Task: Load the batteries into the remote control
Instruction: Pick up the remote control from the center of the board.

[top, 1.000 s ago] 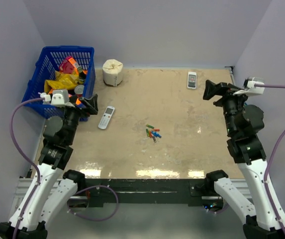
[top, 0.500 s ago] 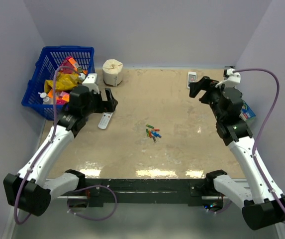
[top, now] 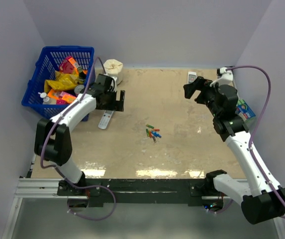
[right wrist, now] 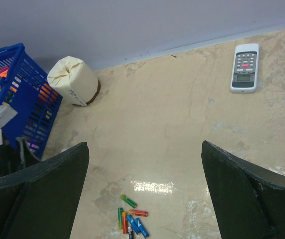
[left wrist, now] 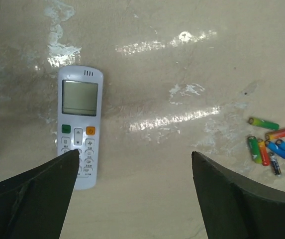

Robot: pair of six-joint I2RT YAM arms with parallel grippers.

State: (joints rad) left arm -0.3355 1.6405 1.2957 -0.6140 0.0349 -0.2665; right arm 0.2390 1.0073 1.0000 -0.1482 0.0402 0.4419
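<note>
Next, my left gripper lowers toward the left in its wrist view, around the remote's screen end [left wrist: 80, 102], because the remote lies off-centre below its open fingers.
The remote control [top: 106, 118] lies face up at the table's left, its screen and buttons clear in the left wrist view [left wrist: 79, 124]. The batteries [top: 153, 133] lie in a small coloured cluster mid-table, also in the left wrist view [left wrist: 271, 144] and the right wrist view [right wrist: 131, 219]. My left gripper [top: 117, 99] hovers open and empty above and just right of the remote [left wrist: 135, 154]. My right gripper [top: 192, 89] is open and empty, high over the far right, looking across the table toward the basket and paper roll.
A blue basket [top: 67, 49] full of packets stands at the far left. A paper roll [top: 113, 71] stands beside it. A shorter white handset [right wrist: 244, 67] lies at the far right, and a blue-green packet [top: 245, 109] lies at the right edge.
Both arms have reached out over the table. My left gripper swung right to hover by the remote; my right gripper moved left toward the middle. Nothing was picked up.
</note>
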